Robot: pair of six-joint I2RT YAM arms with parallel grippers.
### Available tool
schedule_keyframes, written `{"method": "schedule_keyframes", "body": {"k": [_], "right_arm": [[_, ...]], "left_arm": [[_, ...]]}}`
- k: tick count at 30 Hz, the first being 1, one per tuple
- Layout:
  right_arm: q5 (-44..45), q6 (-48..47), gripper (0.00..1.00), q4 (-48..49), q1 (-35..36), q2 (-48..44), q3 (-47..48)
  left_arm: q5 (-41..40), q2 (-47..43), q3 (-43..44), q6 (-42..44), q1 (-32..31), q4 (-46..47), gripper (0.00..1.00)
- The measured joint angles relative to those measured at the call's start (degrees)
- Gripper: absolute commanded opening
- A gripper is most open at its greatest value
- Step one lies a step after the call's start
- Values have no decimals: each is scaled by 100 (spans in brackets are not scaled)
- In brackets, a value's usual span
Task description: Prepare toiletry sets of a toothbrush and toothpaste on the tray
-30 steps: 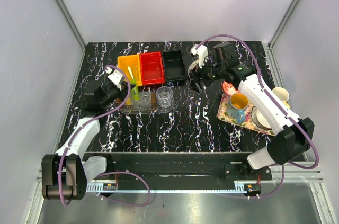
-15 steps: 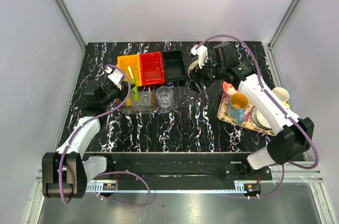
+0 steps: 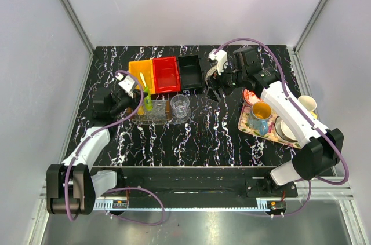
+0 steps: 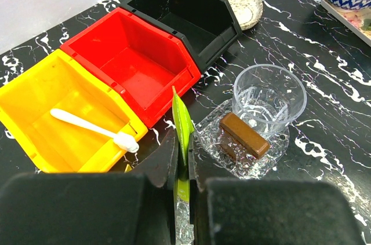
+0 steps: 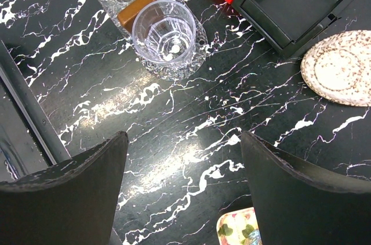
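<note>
The tray's end by the yellow bin lies below my fingers, so next my left gripper should move down to it and release the light green toothpaste tube [image 4: 182, 119].
My left gripper [image 3: 138, 98] is shut on the light green toothpaste tube [image 4: 182, 119]. It holds the tube upright over the left end of a clear glass tray [image 4: 215, 122], which also shows in the top view [image 3: 152, 119]. The tube also shows in the top view [image 3: 148, 103]. The white toothbrush [image 4: 87, 127] lies in the yellow bin [image 4: 40, 91], just left of my fingers. A clear glass cup [image 4: 269, 97] and a brown bar [image 4: 244, 135] sit on the tray. My right gripper [image 5: 184, 136] is open and empty above the bare table, right of the cup [image 5: 164, 33].
A red bin [image 3: 166, 74] and a black bin [image 3: 191, 71] stand beside the yellow bin [image 3: 141, 73]. A speckled round dish [image 5: 339, 65] lies near the black bin. A patterned tray [image 3: 248, 125] with cups and bowls sits at the right.
</note>
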Motion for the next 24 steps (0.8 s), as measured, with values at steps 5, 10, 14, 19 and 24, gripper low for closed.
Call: {"method": "schedule_keyframes", "body": {"k": [5,10,14,19,24], "right_arm": [[-24,7,84,17,0,0,-37],[-33,7,84,22,0,2,-72],[-33,7,84,39,0,2,-87],[-35,9,84,42,0,2,-90],[-35,9,84,44,0,0,-90]], "left_arm": [[26,20,0,-2,4,4,0],[42,66,0,0,7,15,0],[59,116,0,2,7,39,0],[79,164,-2,7,9,76,0],[81,201,-11,20,11,127,0]]}}
